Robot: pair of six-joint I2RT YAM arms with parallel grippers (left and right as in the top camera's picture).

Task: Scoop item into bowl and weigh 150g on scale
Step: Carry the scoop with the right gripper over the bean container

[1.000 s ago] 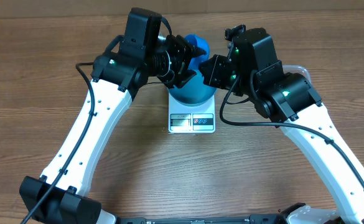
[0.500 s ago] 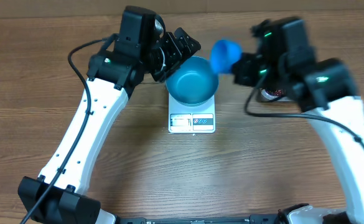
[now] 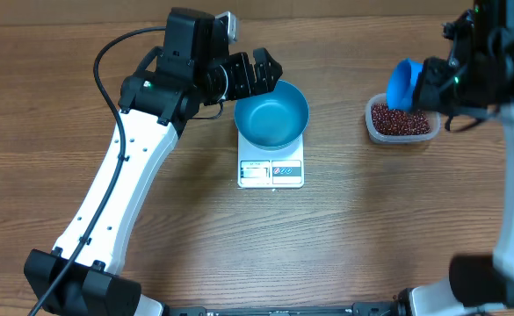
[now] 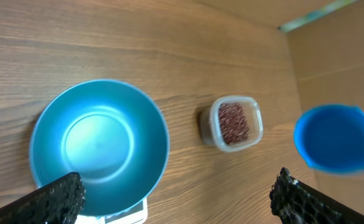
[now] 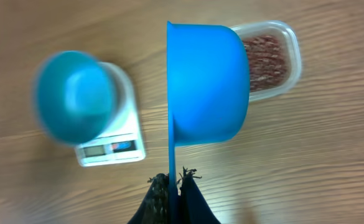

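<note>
My right gripper will go down toward the end of the tub away from the scale and release the scoop's handle there, because the scoop still hangs above the beans.
The empty blue bowl (image 3: 272, 116) sits on the white scale (image 3: 271, 172). My left gripper (image 3: 257, 75) is open at the bowl's upper left rim and holds nothing. In the left wrist view its fingers (image 4: 57, 200) stand wide apart over the bowl (image 4: 101, 143) and bare wood. My right gripper (image 3: 428, 84) is shut on the thin handle of a blue scoop (image 3: 402, 84), which hangs tilted above the beans (image 3: 401, 118) in a clear tub. The right wrist view shows the scoop (image 5: 206, 81) edge-on, partly hiding the beans (image 5: 270, 52), with the bowl (image 5: 73, 96) blurred at left.
The clear plastic tub (image 3: 376, 130) stands well to the right of the scale. A cardboard wall (image 4: 337, 68) runs along the table's far side. Bare wooden tabletop (image 3: 344, 237) lies between the scale and the front edge.
My right arm has swung right with the scoop, from over the bowl to above the tub. The left gripper has opened and drawn back to the bowl's left rim.
</note>
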